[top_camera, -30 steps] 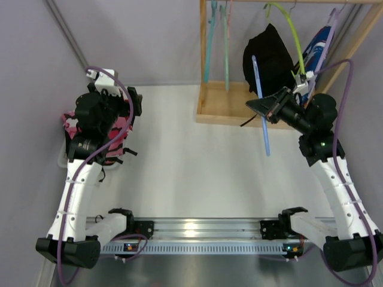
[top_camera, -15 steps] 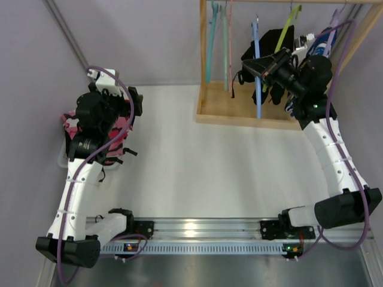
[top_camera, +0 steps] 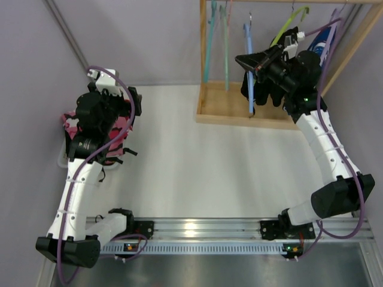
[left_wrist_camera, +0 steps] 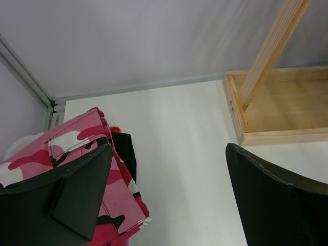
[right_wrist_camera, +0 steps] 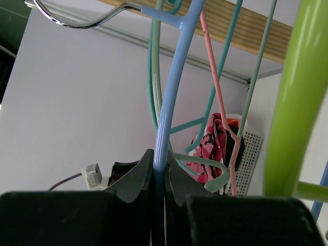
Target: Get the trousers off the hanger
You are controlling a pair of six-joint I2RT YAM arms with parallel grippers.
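Next, my right gripper moves up and outward, then brings the blue hanger's metal hook down onto the rack's bar [top_camera: 251,1], since the hook is still short of it.
My right gripper [top_camera: 246,62] is shut on the shaft of a bare blue hanger [top_camera: 249,66], holding it up at the wooden rack's rail. In the right wrist view the blue hanger [right_wrist_camera: 171,92] runs straight up from between the closed jaws of that gripper [right_wrist_camera: 160,169], its metal hook by the rail. Black trousers [top_camera: 261,94] hang behind that arm, and blue-and-white trousers [top_camera: 317,43] hang further right. Pink camouflage trousers [top_camera: 121,127] lie at the left. My left gripper [top_camera: 127,95] hovers open over them, with nothing between its fingers [left_wrist_camera: 77,200].
A green hanger [top_camera: 288,23], teal hangers [top_camera: 209,48] and a pink hanger [top_camera: 227,54] hang on the rail. The rack's wooden base tray [top_camera: 221,107] sits at the back right. A white perforated basket [right_wrist_camera: 251,154] holds the pink trousers [left_wrist_camera: 77,154], with a black cloth [left_wrist_camera: 125,154] beside them.
My right arm has swung the blue hanger up and to the left, from low in front of the rack to the rail. The left arm has not moved.
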